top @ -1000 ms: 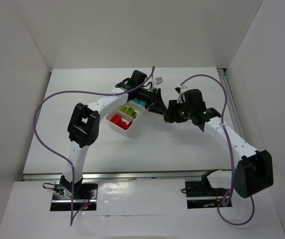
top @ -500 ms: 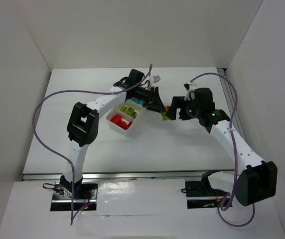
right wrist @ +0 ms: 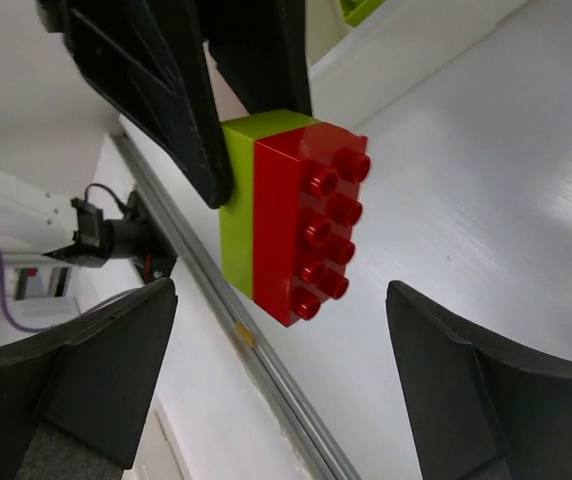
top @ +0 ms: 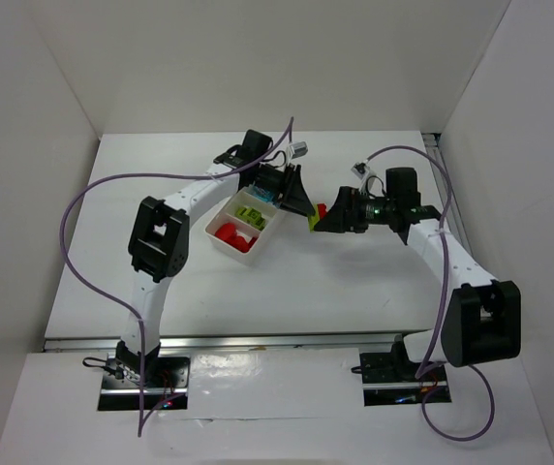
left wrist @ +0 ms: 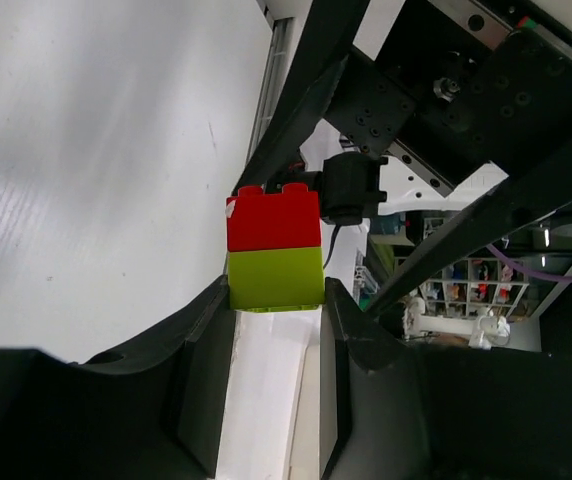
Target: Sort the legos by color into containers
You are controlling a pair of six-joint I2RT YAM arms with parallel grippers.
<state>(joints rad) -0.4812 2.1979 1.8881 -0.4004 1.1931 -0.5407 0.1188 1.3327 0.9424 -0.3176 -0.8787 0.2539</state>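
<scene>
I will next move my left gripper over the green legos' tray section (top: 250, 216) and release the matching green half of the stack, as that section is below the gripper, to its left in the top view.
A two-brick lego stack, red (left wrist: 272, 220) on lime green (left wrist: 275, 277), hangs above the table right of the tray. My left gripper (left wrist: 274, 300) is shut on the green half; in the top view it (top: 304, 205) holds the stack (top: 319, 214) at its tip. My right gripper (right wrist: 281, 300) faces the studded red brick (right wrist: 301, 235), open wide, with both fingers clear of it. The white tray (top: 262, 238) holds red legos (top: 230, 235), green ones (top: 251, 214) and cyan ones (top: 269, 200), each colour in its own compartment.
The two grippers meet tip to tip over the table's middle, just right of the tray. The left arm reaches across the tray's far end. A metal rail (right wrist: 266, 370) runs along the table's edge. White walls enclose the table.
My right gripper has opened and let go of the stack, and its wrist has swung round to face left. The left gripper keeps its hold on the green brick.
</scene>
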